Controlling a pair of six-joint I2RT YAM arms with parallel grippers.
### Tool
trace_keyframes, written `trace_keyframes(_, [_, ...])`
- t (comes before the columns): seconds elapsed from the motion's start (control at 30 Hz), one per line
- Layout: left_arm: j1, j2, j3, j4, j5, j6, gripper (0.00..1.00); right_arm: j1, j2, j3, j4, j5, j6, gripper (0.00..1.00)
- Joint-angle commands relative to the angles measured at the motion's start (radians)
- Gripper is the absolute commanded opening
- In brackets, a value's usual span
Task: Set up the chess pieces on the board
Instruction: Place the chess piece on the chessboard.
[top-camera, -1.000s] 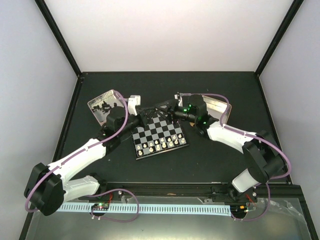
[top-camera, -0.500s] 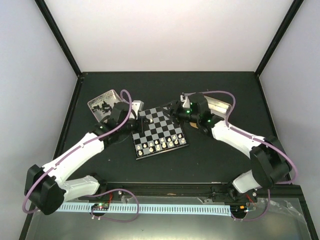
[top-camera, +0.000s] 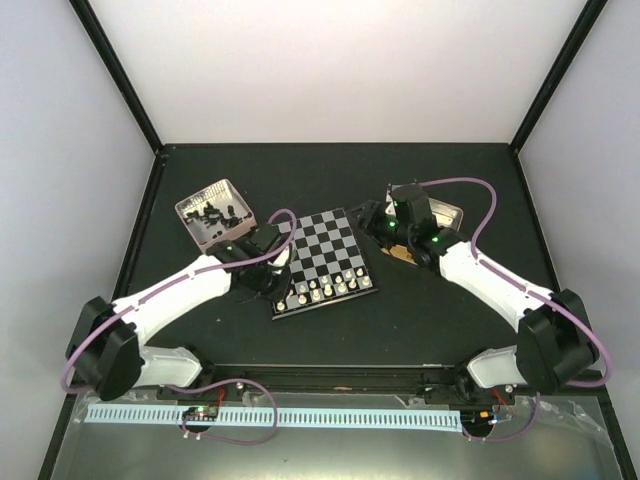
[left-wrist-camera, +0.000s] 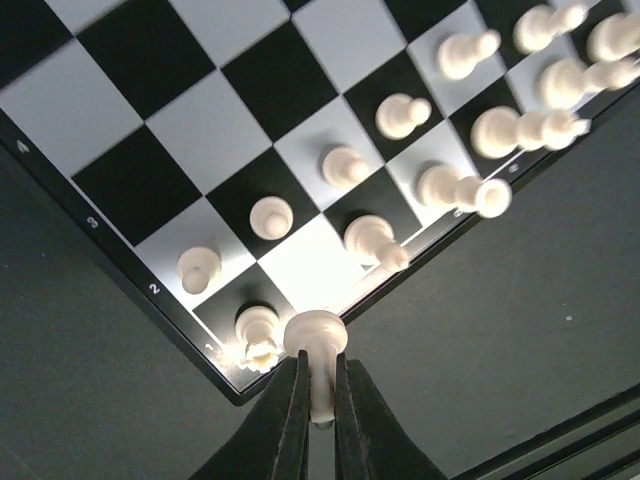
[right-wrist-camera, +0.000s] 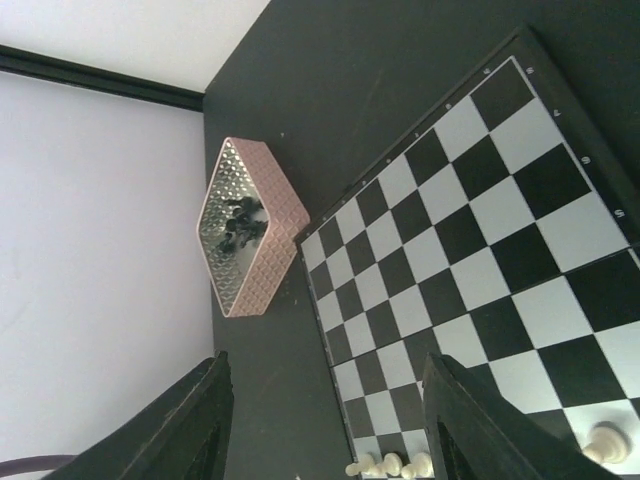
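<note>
My left gripper should lower its piece onto the white square (left-wrist-camera: 312, 265) between the white rook (left-wrist-camera: 258, 334) and the next near-row piece and let go there next, because that square is empty.
The board (top-camera: 322, 248) lies mid-table, with cream-white pieces (top-camera: 327, 288) on its two near rows. My left gripper (top-camera: 284, 284) hangs over the board's near-left corner. In the left wrist view the left gripper (left-wrist-camera: 318, 368) is shut on a cream-white piece (left-wrist-camera: 316, 336), held just above the corner next to a white rook (left-wrist-camera: 258, 334). A row of white pawns (left-wrist-camera: 272, 216) stands behind it. My right gripper (top-camera: 374, 220) is at the board's far right corner; in the right wrist view it (right-wrist-camera: 330, 420) is open and empty. Black pieces (top-camera: 212, 212) lie in the pinkish tray.
The pinkish tray (top-camera: 190, 228) stands left of the board at the back and also shows in the right wrist view (right-wrist-camera: 262, 262). A tan box (top-camera: 448, 214) sits behind my right arm. The table's near rail runs below the arm bases.
My left gripper moved from the board's far-left side to its near-left corner, carrying the white piece. My right gripper drew back to the right, off the board.
</note>
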Motion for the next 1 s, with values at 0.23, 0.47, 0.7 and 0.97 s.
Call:
trace_keyframes(0.23, [-0.037, 0.149, 0.065, -0.018, 0.002, 0.018, 0.02, -0.011, 0.003, 0.014, -0.044, 0.038, -0.035, 0.53])
trace_keyframes(0.47, [-0.048, 0.203, 0.078, 0.001, -0.029, 0.016, 0.02, -0.012, 0.013, 0.017, -0.042, 0.031, -0.035, 0.53])
trace_keyframes(0.7, [-0.052, 0.227, 0.082, 0.008, -0.039, 0.015, 0.04, -0.015, 0.017, 0.014, -0.044, 0.028, -0.036, 0.53])
trace_keyframes(0.97, [-0.054, 0.257, 0.086, 0.023, -0.044, 0.018, 0.05, -0.016, 0.03, 0.019, -0.04, 0.013, -0.035, 0.53])
